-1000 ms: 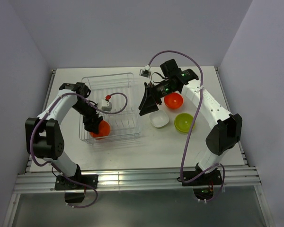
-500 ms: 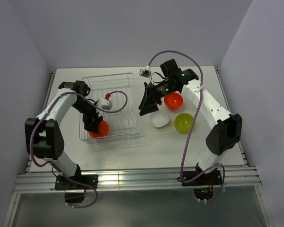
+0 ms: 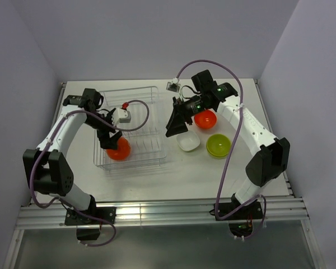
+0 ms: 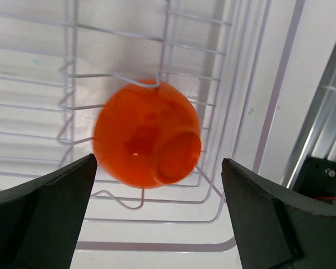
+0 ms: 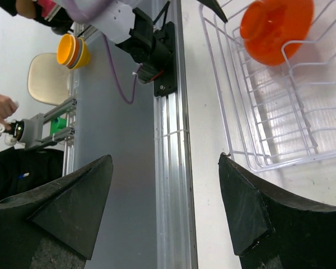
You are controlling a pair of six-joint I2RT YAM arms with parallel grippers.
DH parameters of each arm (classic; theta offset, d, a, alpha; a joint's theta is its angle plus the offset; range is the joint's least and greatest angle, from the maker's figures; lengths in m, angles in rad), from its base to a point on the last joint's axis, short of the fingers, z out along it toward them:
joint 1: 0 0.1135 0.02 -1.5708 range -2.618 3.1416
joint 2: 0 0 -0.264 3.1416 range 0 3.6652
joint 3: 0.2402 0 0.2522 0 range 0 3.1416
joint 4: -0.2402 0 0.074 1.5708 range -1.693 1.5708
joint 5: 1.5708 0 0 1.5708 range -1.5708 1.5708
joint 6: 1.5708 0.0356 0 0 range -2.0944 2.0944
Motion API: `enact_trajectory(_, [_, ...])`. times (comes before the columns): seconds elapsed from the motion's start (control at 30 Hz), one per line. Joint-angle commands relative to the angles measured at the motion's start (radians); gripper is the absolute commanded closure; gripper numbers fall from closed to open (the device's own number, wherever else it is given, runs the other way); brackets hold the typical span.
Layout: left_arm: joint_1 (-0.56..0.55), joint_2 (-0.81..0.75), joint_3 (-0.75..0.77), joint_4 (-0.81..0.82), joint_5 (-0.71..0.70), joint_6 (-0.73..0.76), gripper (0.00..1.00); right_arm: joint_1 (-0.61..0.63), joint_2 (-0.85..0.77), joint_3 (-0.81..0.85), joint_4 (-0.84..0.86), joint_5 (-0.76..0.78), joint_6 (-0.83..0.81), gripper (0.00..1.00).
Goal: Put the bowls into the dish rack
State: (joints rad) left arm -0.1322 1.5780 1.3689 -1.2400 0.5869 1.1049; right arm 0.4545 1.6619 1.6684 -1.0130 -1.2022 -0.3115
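Note:
My right gripper is above the unloaded orange-red bowl, which is to its right in the top view. It will move across and go down onto that bowl's rim farthest from the rack.
An orange-red bowl (image 3: 119, 149) rests upside down in the near left corner of the wire dish rack (image 3: 151, 92); it also shows in the left wrist view (image 4: 146, 134) and the right wrist view (image 5: 275, 29). My left gripper (image 3: 105, 137) is open and empty, just above that bowl and apart from it. My right gripper (image 3: 173, 125) is open and empty, held above the table right of the rack, beside the white bowl (image 3: 189, 142). Another orange-red bowl (image 3: 205, 118) and a lime green bowl (image 3: 218, 145) stand on the table to the right.
The rack's wire walls and ridged rows (image 4: 73, 106) surround the bowl. A cable loops from the left wrist over the rack (image 3: 140, 115). The table's near metal rail (image 5: 171, 185) shows in the right wrist view.
My left gripper has let go of the orange-red bowl in the rack and lifted back toward the far side. The right arm has barely moved.

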Motion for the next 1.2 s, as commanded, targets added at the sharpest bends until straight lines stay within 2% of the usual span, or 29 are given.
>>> enact_trajectory(0.0, [0.006,-0.076,0.076,0.054,0.045,-0.065,0.0,-0.029,-0.073,-0.016,0.053,0.044,0.04,0.18])
enact_trajectory(0.13, [0.008,-0.169,0.099,0.173,0.096,-0.174,0.0,-0.094,-0.091,-0.033,0.083,0.162,0.075,0.25])
enact_trajectory(0.23, [0.008,-0.245,0.052,0.294,0.119,-0.266,0.0,-0.161,-0.082,-0.059,0.097,0.272,0.086,0.33])
enact_trajectory(0.27, [0.008,-0.265,0.038,0.325,0.119,-0.293,0.01,-0.18,-0.077,-0.07,0.1,0.349,0.089,0.4])
enact_trajectory(0.33, [0.008,-0.312,0.004,0.372,0.129,-0.364,0.0,-0.236,-0.068,-0.081,0.147,0.448,0.123,0.45])
enact_trajectory(0.37, [0.008,-0.326,-0.005,0.393,0.137,-0.382,0.01,-0.255,-0.062,-0.093,0.171,0.546,0.144,0.48])
enact_trajectory(0.47, [0.008,-0.372,-0.039,0.466,0.162,-0.467,0.0,-0.322,-0.022,-0.084,0.218,0.683,0.198,0.46])
enact_trajectory(0.5, [0.006,-0.395,-0.054,0.506,0.15,-0.561,0.0,-0.335,0.005,-0.076,0.237,0.751,0.218,0.46])
enact_trajectory(0.6, [0.006,-0.424,-0.099,0.593,0.106,-0.707,0.01,-0.375,0.079,-0.036,0.232,0.837,0.222,0.45])
enact_trajectory(0.93, [0.006,-0.48,-0.162,0.649,0.129,-0.728,0.01,-0.416,0.291,0.063,0.26,1.033,0.199,0.42])
enact_trajectory(1.17, [0.006,-0.483,-0.174,0.659,0.133,-0.729,0.01,-0.422,0.363,0.065,0.275,1.061,0.183,0.43])
